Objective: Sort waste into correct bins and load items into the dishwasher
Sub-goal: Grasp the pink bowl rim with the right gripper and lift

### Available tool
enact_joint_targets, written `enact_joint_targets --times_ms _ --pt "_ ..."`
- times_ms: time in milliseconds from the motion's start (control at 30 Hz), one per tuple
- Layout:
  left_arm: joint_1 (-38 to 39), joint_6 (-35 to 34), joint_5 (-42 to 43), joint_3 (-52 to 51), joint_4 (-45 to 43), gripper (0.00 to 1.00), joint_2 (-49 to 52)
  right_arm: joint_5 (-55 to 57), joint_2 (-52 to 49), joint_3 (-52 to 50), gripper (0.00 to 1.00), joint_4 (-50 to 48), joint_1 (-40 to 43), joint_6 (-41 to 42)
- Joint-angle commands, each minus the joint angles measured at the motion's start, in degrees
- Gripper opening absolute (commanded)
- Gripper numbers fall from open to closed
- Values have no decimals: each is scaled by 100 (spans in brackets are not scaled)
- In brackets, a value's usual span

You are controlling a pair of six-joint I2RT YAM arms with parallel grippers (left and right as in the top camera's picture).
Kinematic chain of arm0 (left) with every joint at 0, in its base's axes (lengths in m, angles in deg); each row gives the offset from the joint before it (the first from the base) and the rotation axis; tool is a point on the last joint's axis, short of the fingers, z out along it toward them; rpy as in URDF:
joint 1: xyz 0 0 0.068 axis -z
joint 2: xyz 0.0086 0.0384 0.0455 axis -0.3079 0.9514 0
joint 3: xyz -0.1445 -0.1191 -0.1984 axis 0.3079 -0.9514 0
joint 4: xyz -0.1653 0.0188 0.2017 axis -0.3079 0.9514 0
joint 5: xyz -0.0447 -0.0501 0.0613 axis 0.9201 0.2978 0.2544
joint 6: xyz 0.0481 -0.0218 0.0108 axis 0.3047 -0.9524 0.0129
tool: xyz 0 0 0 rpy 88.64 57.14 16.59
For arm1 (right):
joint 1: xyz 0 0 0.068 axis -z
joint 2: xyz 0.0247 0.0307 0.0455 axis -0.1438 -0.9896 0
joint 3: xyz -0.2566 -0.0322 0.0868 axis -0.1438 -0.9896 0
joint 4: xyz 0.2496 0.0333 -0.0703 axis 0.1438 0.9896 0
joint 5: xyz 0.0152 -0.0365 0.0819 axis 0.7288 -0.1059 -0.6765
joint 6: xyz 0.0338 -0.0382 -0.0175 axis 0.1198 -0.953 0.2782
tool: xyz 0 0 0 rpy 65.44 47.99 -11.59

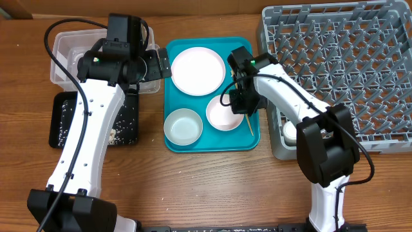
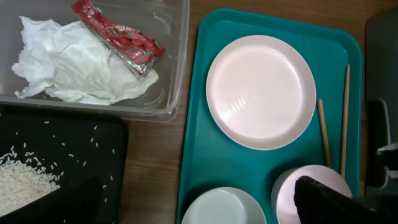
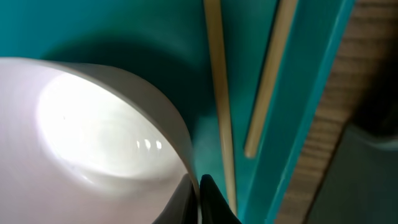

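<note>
My right gripper lifts outward over the dish rack's far corner (image 1: 283, 36) by the tray next. It then lowers and releases the pale pink bowl, since that corner lies outward of it.
My right gripper (image 3: 200, 198) is shut on the rim of a pale pink bowl (image 3: 93, 124) (image 1: 222, 115), one finger inside and one outside. The bowl sits on the teal tray (image 1: 212, 143) beside two chopsticks (image 3: 217, 93) (image 2: 344, 118). A pink plate (image 1: 197, 69) (image 2: 261, 90) and a grey-blue bowl (image 1: 183, 127) (image 2: 224, 208) share the tray. My left gripper (image 1: 161, 64) (image 2: 196, 211) hangs open above the tray's left edge, holding nothing. The clear tub (image 1: 67, 51) holds a white tissue (image 2: 74, 62) and red wrapper (image 2: 118, 37). Rice (image 2: 18, 180) lies in the black tray (image 1: 64, 119).
The grey dish rack (image 1: 341, 58) fills the right side, with a white cup (image 1: 290, 132) at its near-left corner. Bare wooden table lies in front of the teal tray, between the two arm bases.
</note>
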Motion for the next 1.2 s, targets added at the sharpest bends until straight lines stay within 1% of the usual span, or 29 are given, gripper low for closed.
enact_joint_targets --times_ms 0,67,100,133,233,300,433,467,567,667,767,900,1033,1167 --pt "-9 -15 -76 22 -11 100 48 129 365 1060 4 516 83 31" --pt "-9 -15 -76 22 -11 100 48 422 546 1720 4 868 170 214" --pt "-9 -15 -76 22 -11 100 48 748 654 2162 4 1062 243 367" --pt "-9 -15 -76 22 -11 100 48 973 710 2396 4 1152 289 437" --pt "-9 -15 -76 22 -11 100 48 2223 883 3147 4 1228 511 525" --pt "-9 -15 -76 22 -11 100 48 3233 944 3331 4 984 656 522" --pt "-9 -15 -76 22 -11 100 48 5110 894 3248 4 254 944 503" --pt "-9 -15 -76 22 -11 100 48 5337 848 3217 4 85 1016 466" --pt "-9 -15 -76 22 -11 100 48 5477 643 3209 4 -225 1187 127" --pt "-9 -15 -76 22 -11 100 48 5877 334 3178 4 -531 1255 57" --pt "-9 -15 -76 22 -11 100 48 6199 -79 3178 4 -1117 1252 -645" --pt "-9 -15 -76 22 -11 100 48 6583 -577 3178 4 -1537 1169 -1193" --pt "-9 -15 -76 22 -11 100 48 7062 -1051 3178 4 -1576 1117 -1322" --pt "-9 -15 -76 22 -11 100 48 6924 -1388 3176 4 -1556 1117 -1329"
